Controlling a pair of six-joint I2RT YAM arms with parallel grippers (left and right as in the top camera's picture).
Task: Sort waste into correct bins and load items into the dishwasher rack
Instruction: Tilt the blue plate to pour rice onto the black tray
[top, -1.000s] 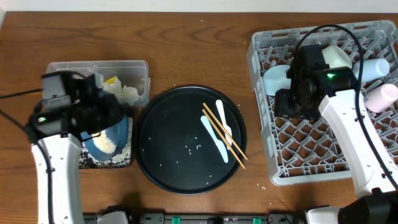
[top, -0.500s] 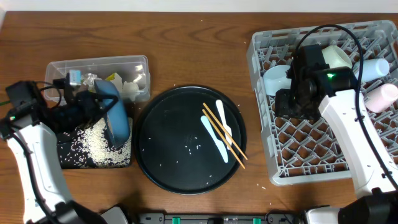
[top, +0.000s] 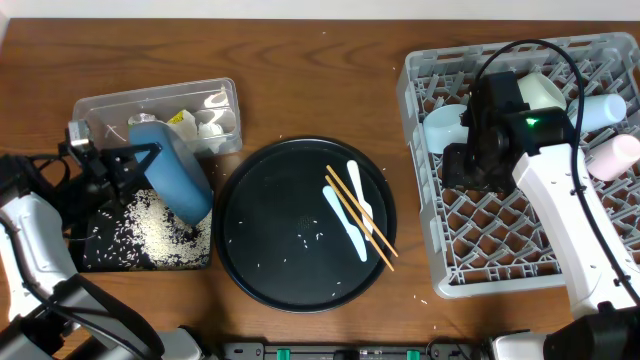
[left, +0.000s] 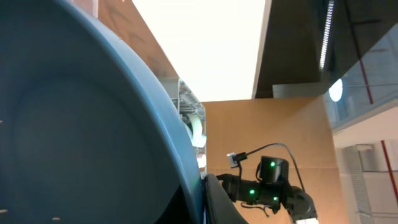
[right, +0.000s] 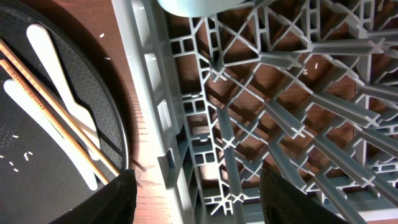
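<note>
The rice is in the shallow tray, so my left gripper will next turn the bowl upright, lower it onto the round black tray's open middle and release the bowl's rim.
My left gripper is shut on the rim of the big dark-blue bowl, holding it on edge over the shallow black tray. White rice lies spread in that tray. In the left wrist view the bowl fills the left side, with the gripper clamped on its rim. The clear tub holds tissue and a yellow packet. My right gripper hangs open and empty over the left wall of the dishwasher rack. Chopsticks and two pale knives lie on the round black tray.
The round black tray sits mid-table with a few stray rice grains. In the back of the rack stand a pale-green bowl, a white cup, another white cup and a pink one. The right arm's cable loops over the rack.
My left arm has drawn back to the left and tipped the blue bowl up on edge. The rice it held now lies in the black tray. The right arm has not moved.
</note>
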